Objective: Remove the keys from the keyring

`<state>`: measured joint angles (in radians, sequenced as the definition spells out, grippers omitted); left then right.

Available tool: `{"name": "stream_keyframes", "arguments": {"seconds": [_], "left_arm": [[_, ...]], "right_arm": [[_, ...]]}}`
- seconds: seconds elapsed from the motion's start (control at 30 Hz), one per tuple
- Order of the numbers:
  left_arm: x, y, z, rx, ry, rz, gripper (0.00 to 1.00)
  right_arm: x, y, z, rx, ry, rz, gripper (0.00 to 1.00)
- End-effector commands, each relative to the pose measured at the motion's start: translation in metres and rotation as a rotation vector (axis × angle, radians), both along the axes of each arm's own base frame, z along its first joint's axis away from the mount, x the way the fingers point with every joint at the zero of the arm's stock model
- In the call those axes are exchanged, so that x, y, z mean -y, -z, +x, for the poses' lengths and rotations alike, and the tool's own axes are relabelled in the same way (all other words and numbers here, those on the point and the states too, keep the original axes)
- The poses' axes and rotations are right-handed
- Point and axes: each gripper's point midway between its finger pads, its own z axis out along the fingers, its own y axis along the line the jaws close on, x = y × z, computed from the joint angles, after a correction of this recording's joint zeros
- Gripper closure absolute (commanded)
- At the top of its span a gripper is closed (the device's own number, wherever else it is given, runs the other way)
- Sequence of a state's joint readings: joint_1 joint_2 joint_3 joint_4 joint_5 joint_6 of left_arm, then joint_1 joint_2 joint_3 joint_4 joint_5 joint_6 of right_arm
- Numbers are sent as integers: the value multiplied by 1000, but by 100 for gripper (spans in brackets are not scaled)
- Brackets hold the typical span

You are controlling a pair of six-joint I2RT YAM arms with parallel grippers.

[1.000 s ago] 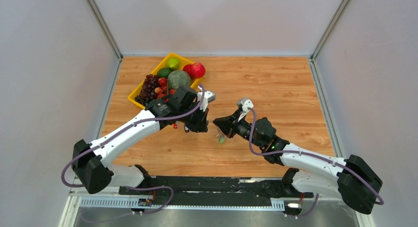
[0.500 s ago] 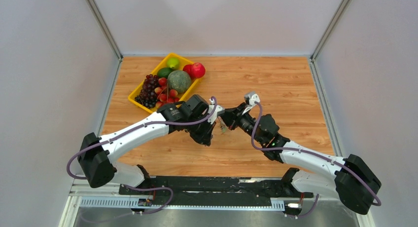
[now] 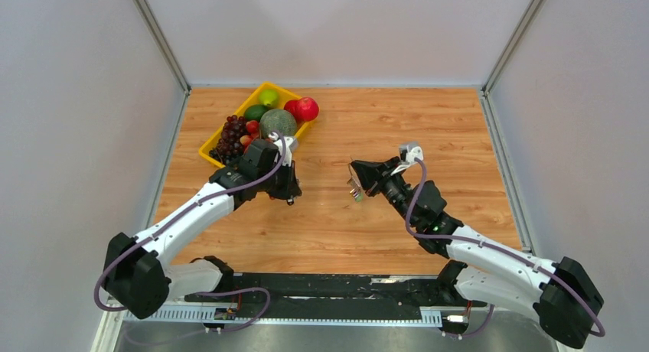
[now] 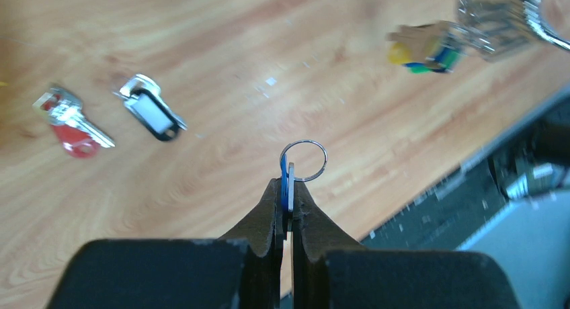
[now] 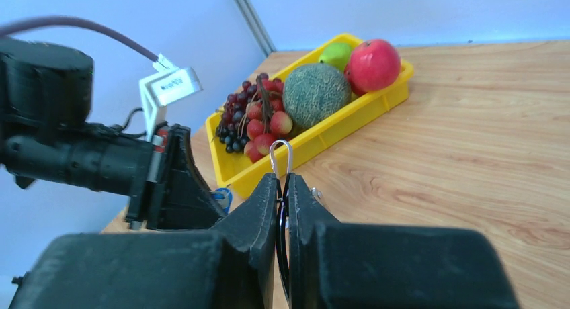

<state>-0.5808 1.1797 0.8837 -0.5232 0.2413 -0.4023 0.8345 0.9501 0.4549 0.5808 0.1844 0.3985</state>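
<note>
The keyring with its hanging keys goes down with my right gripper onto the bare wood below next, since that patch is clear of the loose keys.
My left gripper (image 4: 288, 188) is shut on a blue-tagged key (image 4: 286, 181) with a small silver ring (image 4: 304, 161) on it, held above the table. A red-tagged key (image 4: 70, 124) and a grey-tagged key (image 4: 151, 113) lie loose on the wood. My right gripper (image 5: 282, 181) is shut on the keyring (image 5: 281, 158), whose thin silver loop sticks out past the fingertips. The remaining keys (image 4: 430, 47), with yellow, green and blue tags, hang from it. In the top view my left gripper (image 3: 287, 185) and right gripper (image 3: 358, 180) are apart, with the bunch (image 3: 355, 191) under the right one.
A yellow fruit tray (image 3: 208, 151) with grapes, a melon, apples and a lime stands at the back left, just behind my left gripper; it also shows in the right wrist view (image 5: 336, 131). Grey walls enclose the table.
My left gripper went right to meet the right gripper, then drew back left toward the tray with the blue-tagged key. My right gripper moved up and to the right with the bunch.
</note>
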Motion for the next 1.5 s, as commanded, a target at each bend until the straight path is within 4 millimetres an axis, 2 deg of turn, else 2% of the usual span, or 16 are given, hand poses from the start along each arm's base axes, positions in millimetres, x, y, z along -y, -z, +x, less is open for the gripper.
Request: {"name": "stream_keyframes", "arguments": {"seconds": [0.0, 0.13, 0.23, 0.37, 0.4, 0.43, 0.47, 0.5, 0.6, 0.8, 0.9, 1.0, 1.13, 1.23, 1.33, 1.47], "left_arm": [[-6, 7, 56, 121, -167, -29, 95], [-21, 46, 83, 92, -239, 36, 98], [-37, 71, 96, 77, -280, 129, 89], [-41, 79, 97, 73, -288, 147, 56], [-40, 81, 95, 76, -285, 135, 38], [-37, 73, 93, 93, -273, 104, 27], [-36, 74, 90, 100, -268, 87, 7], [-32, 63, 88, 122, -255, 52, 4], [-35, 55, 75, 138, -248, 21, 0], [-40, 14, 53, 240, -231, -63, 0], [-44, 1, 46, 286, -237, -91, 0], [-48, -3, 41, 314, -242, -100, 0], [-50, 1, 39, 312, -241, -97, 0], [-51, 0, 38, 326, -245, -100, 0], [-55, -4, 39, 350, -259, -97, 0], [-61, -18, 39, 404, -287, -106, 0]], "right_arm": [[18, -16, 2, 30, 70, 20, 100], [26, -23, -1, 46, 85, -1, 100], [31, -25, -2, 50, 101, -26, 100], [35, -15, 2, 28, 116, -77, 100], [33, -10, 3, 19, 106, -92, 100], [31, -5, 4, 9, 94, -101, 100], [29, 1, 6, -6, 80, -110, 100], [26, 8, 9, -24, 57, -121, 100], [14, 23, 16, -78, -22, -130, 100], [-2, 36, 33, -184, -273, 0, 100], [5, 51, 53, -278, -353, 78, 100], [25, 68, 85, -365, -343, 175, 99], [60, 117, 136, -493, -214, 186, 78], [79, 131, 157, -506, -124, 150, 55], [89, 130, 165, -502, -54, 75, 25], [113, 109, 166, -467, 91, -36, 5]]}}
